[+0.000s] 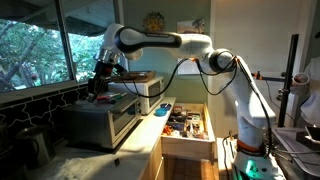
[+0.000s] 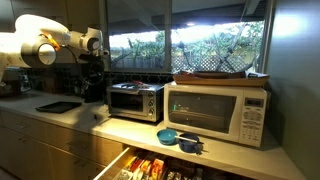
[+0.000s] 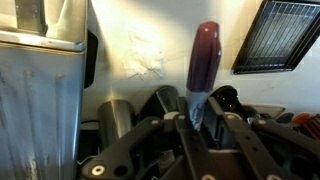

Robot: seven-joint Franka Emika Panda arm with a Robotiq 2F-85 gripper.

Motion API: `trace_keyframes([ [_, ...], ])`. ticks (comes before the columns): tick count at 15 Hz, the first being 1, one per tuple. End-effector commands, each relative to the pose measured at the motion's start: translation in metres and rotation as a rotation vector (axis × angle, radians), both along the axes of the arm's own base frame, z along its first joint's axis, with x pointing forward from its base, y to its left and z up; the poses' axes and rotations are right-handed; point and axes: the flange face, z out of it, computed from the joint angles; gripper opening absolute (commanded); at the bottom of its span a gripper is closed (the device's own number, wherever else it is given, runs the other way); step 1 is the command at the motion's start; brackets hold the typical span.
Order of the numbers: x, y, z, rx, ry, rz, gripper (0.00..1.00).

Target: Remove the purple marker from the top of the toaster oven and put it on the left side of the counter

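Observation:
Pale counter lies open between the toaster oven (image 2: pixel 135 100) and the dark baking tray, so the robot's gripper should go down to that clear part (image 2: pixel 90 113) of the counter next and let go of the dark red marker.
My gripper (image 3: pixel 200 122) is shut on the dark red marker (image 3: pixel 204 58), which sticks out from between the fingers with its dark red cap away from them. In both exterior views the gripper (image 1: pixel 99 88) (image 2: pixel 93 68) hangs beside the upper edge of the silver toaster oven (image 1: pixel 108 122) (image 2: pixel 135 100), toward its window-side end. The marker is too small to make out in the exterior views. The pale counter (image 3: pixel 155 5) (image 1: pixel 140 142) (image 2: pixel 88 120) lies under the gripper.
A white microwave (image 2: pixel 220 112) (image 1: pixel 150 88) stands next to the toaster oven. A dark baking tray (image 2: pixel 57 106) (image 3: pixel 276 35) lies on the counter. A drawer (image 1: pixel 186 126) (image 2: pixel 160 165) full of small items stands open. Blue bowls (image 2: pixel 170 136) sit by the microwave.

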Motion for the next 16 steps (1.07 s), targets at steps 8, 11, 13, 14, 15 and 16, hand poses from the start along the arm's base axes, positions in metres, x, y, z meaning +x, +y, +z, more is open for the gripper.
trace_keyframes([
  [8,-0.05,0.038,-0.093,-0.033,0.203,-0.337,0.06],
  [11,-0.082,0.05,-0.122,-0.055,0.26,-0.481,0.06],
  [13,-0.06,0.062,-0.119,-0.043,0.263,-0.391,0.23],
  [14,-0.061,0.064,-0.118,-0.043,0.26,-0.387,0.23],
  [15,-0.059,0.063,-0.115,-0.039,0.254,-0.389,0.23],
  [16,-0.057,0.061,-0.113,-0.036,0.25,-0.392,0.23],
])
